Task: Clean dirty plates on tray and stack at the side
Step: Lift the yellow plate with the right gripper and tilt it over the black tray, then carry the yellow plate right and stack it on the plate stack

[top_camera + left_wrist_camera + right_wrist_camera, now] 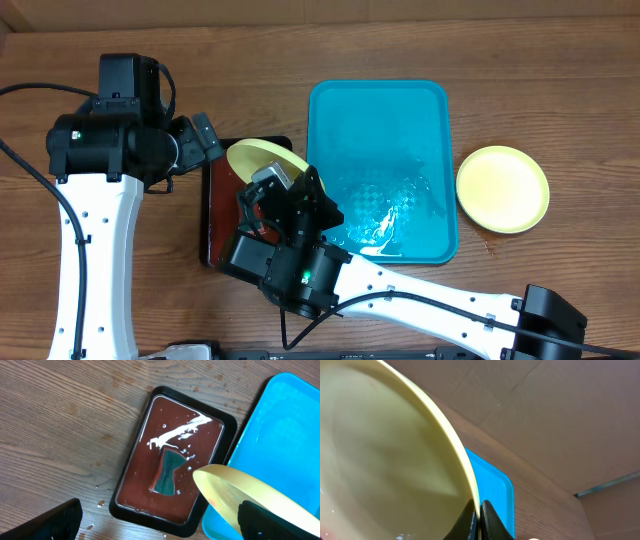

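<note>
The right gripper next carries its plate past the turquoise tray (370, 120) and lowers to release it onto the second yellow-green plate (503, 190), because that one lies flat at the side.
My right gripper (479, 519) is shut on the rim of a pale yellow-green plate (385, 460). It holds the plate (262, 158) tilted on edge above the small dark red tray, just left of the turquoise tray (370, 120). In the left wrist view the plate (250, 495) shows a faint orange-red smudge near its rim. A second yellow-green plate (502, 188) lies flat on the bare tabletop to the right of the turquoise tray, whose wet surface holds no plates. My left gripper (198, 150) hangs open beside the held plate, with nothing between its fingers (56, 522).
The dark red tray with a black rim (131, 465) holds a green sponge (169, 472) and water with a streak of white glare (175, 434). Small clear water drops speckle the wood near it. A cardboard wall stands behind the table.
</note>
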Motion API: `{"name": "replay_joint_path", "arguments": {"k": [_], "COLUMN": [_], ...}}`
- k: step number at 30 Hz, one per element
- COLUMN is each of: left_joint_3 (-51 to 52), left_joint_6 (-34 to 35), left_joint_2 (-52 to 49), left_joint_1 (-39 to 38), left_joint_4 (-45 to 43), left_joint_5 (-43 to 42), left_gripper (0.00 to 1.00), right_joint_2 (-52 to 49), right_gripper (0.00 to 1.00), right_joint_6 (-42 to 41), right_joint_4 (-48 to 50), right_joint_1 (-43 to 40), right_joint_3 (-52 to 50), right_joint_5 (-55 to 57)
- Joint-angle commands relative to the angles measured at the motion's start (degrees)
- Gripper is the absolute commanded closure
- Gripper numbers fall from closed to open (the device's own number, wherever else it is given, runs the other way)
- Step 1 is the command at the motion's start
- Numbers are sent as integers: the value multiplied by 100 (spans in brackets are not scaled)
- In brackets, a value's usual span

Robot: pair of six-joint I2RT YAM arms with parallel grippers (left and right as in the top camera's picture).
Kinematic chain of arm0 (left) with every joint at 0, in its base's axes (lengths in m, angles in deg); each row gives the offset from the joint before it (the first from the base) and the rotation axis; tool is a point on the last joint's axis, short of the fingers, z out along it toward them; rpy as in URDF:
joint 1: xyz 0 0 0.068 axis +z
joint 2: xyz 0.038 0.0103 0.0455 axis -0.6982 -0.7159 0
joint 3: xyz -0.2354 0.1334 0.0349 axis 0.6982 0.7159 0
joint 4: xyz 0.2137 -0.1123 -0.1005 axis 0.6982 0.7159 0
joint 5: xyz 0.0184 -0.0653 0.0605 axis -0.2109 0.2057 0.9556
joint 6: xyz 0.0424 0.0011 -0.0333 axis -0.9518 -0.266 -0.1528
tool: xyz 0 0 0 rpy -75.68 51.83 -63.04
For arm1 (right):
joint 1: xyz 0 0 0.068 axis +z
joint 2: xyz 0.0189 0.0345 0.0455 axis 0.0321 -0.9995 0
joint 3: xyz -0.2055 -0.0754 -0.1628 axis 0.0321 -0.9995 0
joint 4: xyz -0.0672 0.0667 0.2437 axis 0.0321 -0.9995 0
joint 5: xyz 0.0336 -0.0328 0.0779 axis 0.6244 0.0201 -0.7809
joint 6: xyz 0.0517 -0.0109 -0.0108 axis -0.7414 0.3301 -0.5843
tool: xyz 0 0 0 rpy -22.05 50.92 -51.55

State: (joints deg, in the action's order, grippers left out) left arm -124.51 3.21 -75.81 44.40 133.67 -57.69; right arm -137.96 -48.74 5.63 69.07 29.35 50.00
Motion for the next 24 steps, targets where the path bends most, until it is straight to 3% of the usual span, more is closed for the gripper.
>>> {"name": "replay_joint_path", "arguments": {"k": [1,22,24], "left_joint_3": [-66,-66,-66], "left_joint_6": [-2,-2,-2], "left_joint_2": [17,17,15], "left_joint_1": [24,24,24], "left_joint_4": [0,0,0], "left_joint_5": [-48,-48,-48], "left_gripper": [0,0,0], "right_joint_2": [74,74,74], "right_gripper": [96,96,96], "right_joint_6": [-55,52,-229], "right_joint_4": [59,105,151], "right_joint_1": [17,-109,-227], "right_joint_3": [120,120,120], "right_joint_5": [52,-140,-391]}}
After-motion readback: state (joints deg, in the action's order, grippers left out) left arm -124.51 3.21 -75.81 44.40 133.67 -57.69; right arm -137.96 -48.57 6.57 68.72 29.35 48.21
